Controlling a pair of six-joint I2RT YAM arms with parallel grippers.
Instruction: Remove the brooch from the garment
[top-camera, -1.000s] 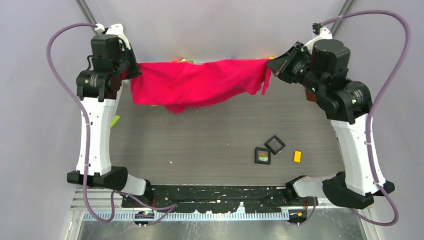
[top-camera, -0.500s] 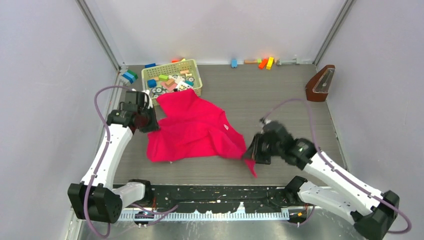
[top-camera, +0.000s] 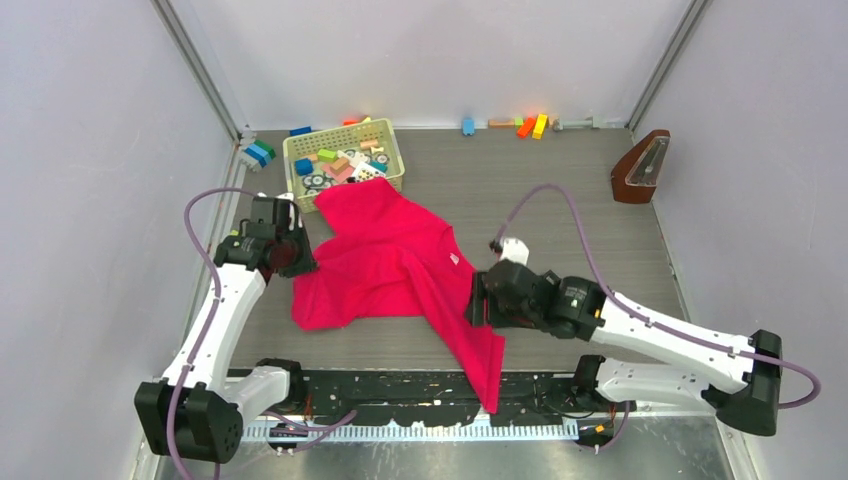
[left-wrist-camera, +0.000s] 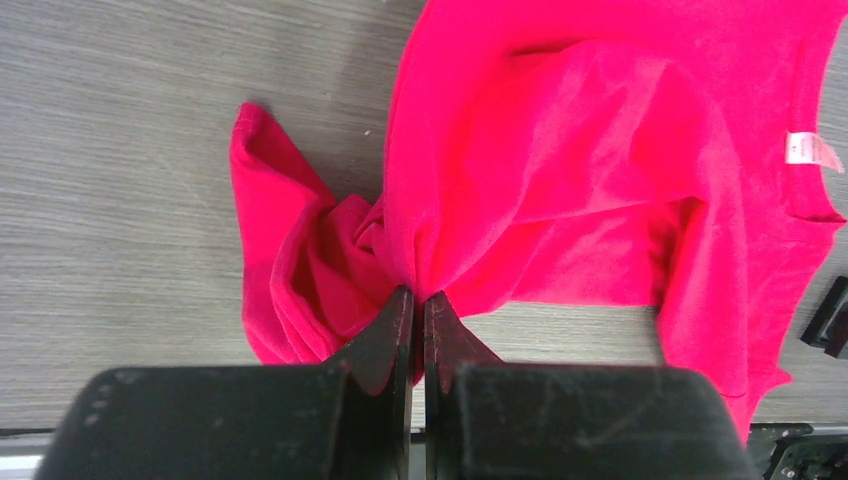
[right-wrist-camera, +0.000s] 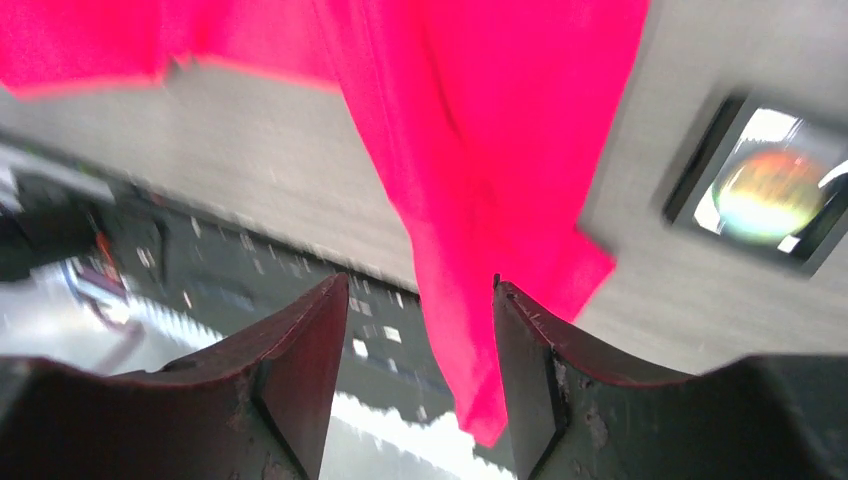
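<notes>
My right gripper should move outward and then down onto the cloth's corner past the white tag (top-camera: 448, 229). That corner is outward of my gripper and sticks out over bare tabletop.
The garment (top-camera: 385, 262), a crimson-pink cloth, lies spread on the table, and one long end (top-camera: 480, 360) trails over the front edge. My left gripper (top-camera: 298, 256) (left-wrist-camera: 420, 300) is shut on a bunched fold at the cloth's left edge. My right gripper (top-camera: 478, 300) (right-wrist-camera: 420, 285) is open above the trailing end (right-wrist-camera: 480, 200), which passes below its jaws. The brooch (right-wrist-camera: 770, 193), a small round iridescent badge, rests in a black square tray (right-wrist-camera: 700, 150) right of the cloth. In the top view my right arm hides it.
A pale basket (top-camera: 338, 131) of toy blocks stands at the back left, touching the cloth's far corner. Blue blocks (top-camera: 258, 153) lie beside it. More blocks (top-camera: 530, 124) line the back wall. A brown metronome (top-camera: 640, 168) stands at the back right.
The right gripper has opened and let go of the garment's corner. That end now lies stretched toward the front edge. The right arm has shifted left; the left gripper keeps its hold.
</notes>
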